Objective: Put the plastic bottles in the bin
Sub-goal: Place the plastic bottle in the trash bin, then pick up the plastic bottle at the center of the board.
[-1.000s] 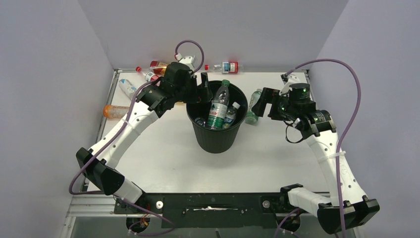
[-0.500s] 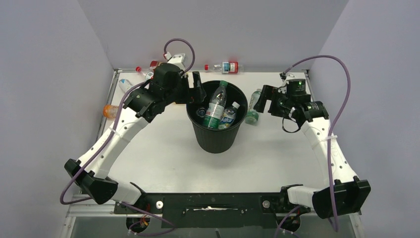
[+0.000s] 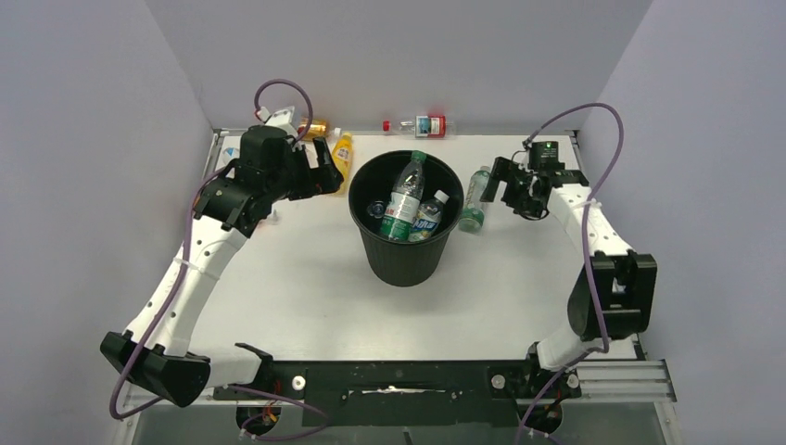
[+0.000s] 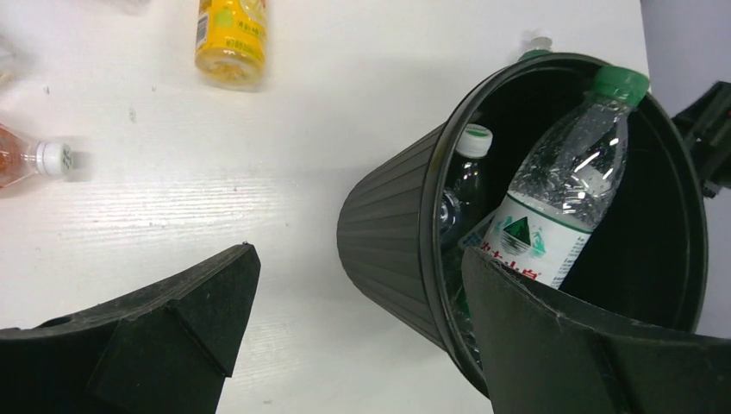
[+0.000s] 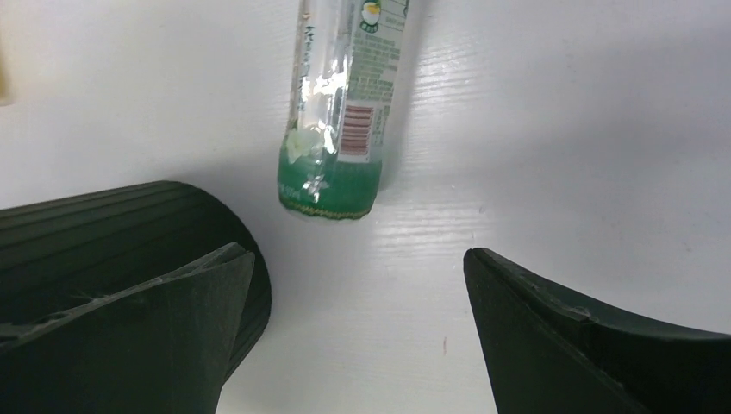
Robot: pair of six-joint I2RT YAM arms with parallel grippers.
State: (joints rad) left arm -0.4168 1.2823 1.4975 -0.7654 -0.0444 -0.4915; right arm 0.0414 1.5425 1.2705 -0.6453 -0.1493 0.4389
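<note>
My right gripper is due to move down and outward to the green-based clear bottle next, then onto its labelled body [image 3: 476,197] [image 5: 352,79], one finger on each side.
The black bin [image 3: 404,252] stands mid-table and holds a clear green-labelled bottle [image 3: 404,198] and a white-capped one [image 3: 432,211]. My left gripper [image 3: 324,172] is open and empty, left of the bin; in its wrist view [image 4: 358,259] mostly bare table [image 4: 392,233] fills the space ahead. A yellow bottle [image 3: 342,155] lies just beyond it. My right gripper [image 3: 497,182] is open, right of a green-based clear bottle [image 3: 475,198] lying beside the bin. In the right wrist view that bottle [image 5: 340,112] lies ahead of the open jaws [image 5: 358,254], untouched.
An amber bottle [image 3: 313,126] and a red-labelled clear bottle [image 3: 422,124] lie along the back wall. A reddish bottle with a white cap [image 4: 26,159] shows at the left wrist view's edge. Walls close in the table at the back and both sides.
My left arm has drawn back leftward from the bin rim, uncovering the yellow bottle, and its jaws have widened. The right arm's elbow has swung in; its gripper stays by the green-based bottle.
</note>
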